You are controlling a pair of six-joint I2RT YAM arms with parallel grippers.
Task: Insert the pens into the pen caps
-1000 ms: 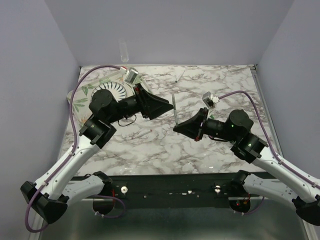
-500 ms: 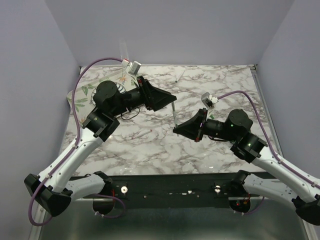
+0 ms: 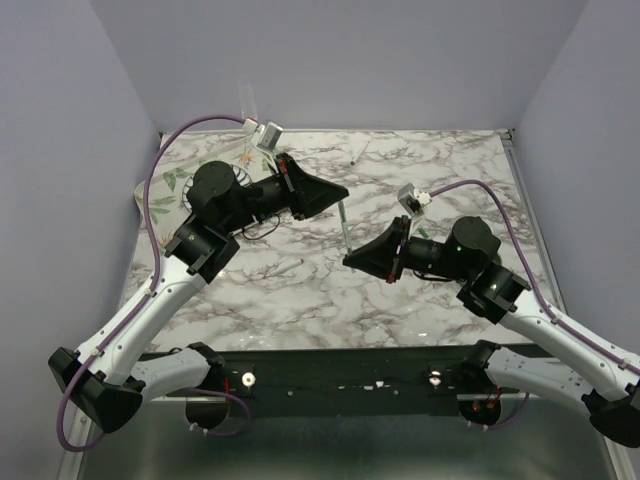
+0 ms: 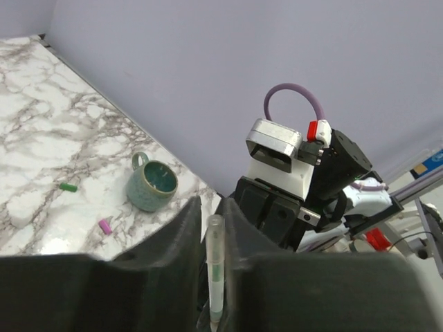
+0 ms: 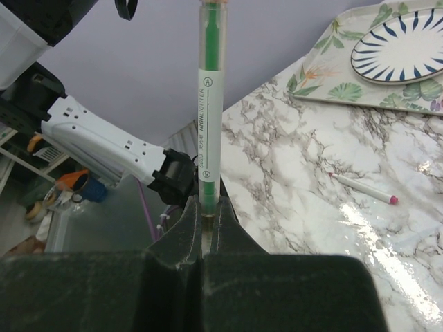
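Note:
My right gripper lowers to the bare marble beneath the hanging pen next, tipping downward. It lays the pen flat there and releases it, since that marble is bare.
A green-inked pen (image 3: 344, 228) with a white barrel hangs in the air between my two grippers. My right gripper (image 5: 206, 206) is shut on its lower end, and the pen (image 5: 209, 104) stands straight up from the fingers. My left gripper (image 4: 211, 207) is shut on the other end of this pen (image 4: 215, 266). A second pen (image 5: 363, 189) with a pink tip lies on the marble table (image 3: 430, 300), also seen as a thin line in the top view (image 3: 290, 268). A green cap (image 4: 68, 187) and a pink cap (image 4: 105, 225) lie on the table beside a mug.
A teal mug (image 4: 152, 185) stands near the table's edge by the wall. A blue-striped plate (image 5: 401, 52) rests on a leaf-print tray (image 5: 325, 83) at the back left. A small clear object (image 3: 360, 152) lies at the table's back edge.
My left gripper swung up and right to the pen's free end, then its wide-open jaws closed on it. The right gripper kept its grip and shifted slightly left.

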